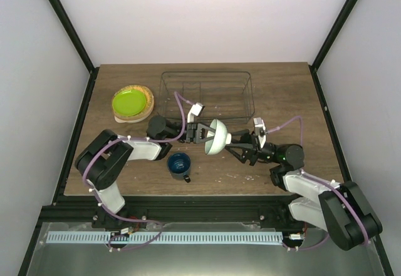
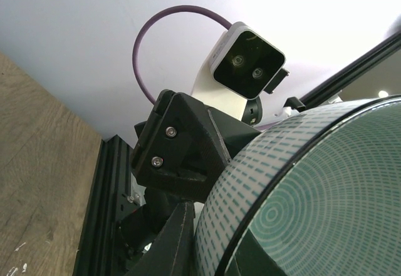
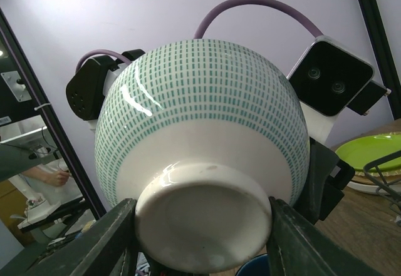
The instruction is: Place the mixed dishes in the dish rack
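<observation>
My right gripper will swing outward next, turn the bowl (image 1: 216,136) opening down and lower it to release, as the rack's end away from the plates is outward and below.
The pale mint bowl (image 1: 216,136) hangs tilted in mid-air in front of the clear dish rack (image 1: 207,94). My left gripper (image 1: 202,131) is shut on its rim, with one finger (image 2: 166,238) outside the bowl (image 2: 301,182) and one inside. My right gripper (image 1: 233,143) is shut on the white foot of the bowl (image 3: 203,119), with its fingers (image 3: 106,245) on either side. The dark blue mug (image 1: 180,164) stands on the table below the bowl. The lime-green plate (image 1: 131,102) lies on the beige patterned plate (image 1: 145,110) at the left. The beige patterned plate shows under the lime-green plate.
The wooden table (image 1: 282,94) is framed by black posts and white walls. The rack stands at the back centre with nothing visible in it. The green plate (image 3: 369,151) and a bit of the mug (image 3: 282,268) show in the right wrist view.
</observation>
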Tool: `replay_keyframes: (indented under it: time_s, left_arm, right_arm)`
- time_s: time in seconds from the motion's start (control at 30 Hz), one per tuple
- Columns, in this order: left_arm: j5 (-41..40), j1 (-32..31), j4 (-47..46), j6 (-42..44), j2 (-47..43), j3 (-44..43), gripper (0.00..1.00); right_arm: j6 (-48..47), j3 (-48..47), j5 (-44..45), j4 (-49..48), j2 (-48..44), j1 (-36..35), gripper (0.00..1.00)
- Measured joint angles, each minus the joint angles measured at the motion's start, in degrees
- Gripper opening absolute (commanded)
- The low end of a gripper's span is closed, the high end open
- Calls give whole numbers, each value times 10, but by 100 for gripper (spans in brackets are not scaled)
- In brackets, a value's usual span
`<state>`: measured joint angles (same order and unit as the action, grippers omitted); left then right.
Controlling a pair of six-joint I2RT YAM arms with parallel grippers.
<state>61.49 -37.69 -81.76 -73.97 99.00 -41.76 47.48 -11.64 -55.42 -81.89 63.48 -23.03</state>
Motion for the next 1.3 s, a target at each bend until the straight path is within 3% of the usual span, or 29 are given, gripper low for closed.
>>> replay_keyframes:
  time_s: [0.33, 0.53, 0.8, 0.93, 1.17, 1.3]
  left_arm:
    - [-1, 8, -44, -26, 30, 6, 8]
    - [-10, 12, -46, -30, 30, 9, 22]
    - [-10, 16, -46, -37, 30, 30, 37]
    - [-7, 27, -46, -38, 26, 42, 40]
    - [5, 93, -46, -38, -10, 83, 42]
    - [15, 139, -38, -32, -42, 100, 42]
  right_arm:
    - [2, -2, 2, -5, 28, 0, 19]
    - [-5, -13, 4, 19, 30, -2, 18]
    - [-40, -23, 15, 109, 16, -15, 16]
    - [-60, -23, 27, 153, -3, -16, 15]
    - [-103, -31, 65, 244, -54, -16, 15]
    - [-140, -66, 107, 348, -78, -16, 15]
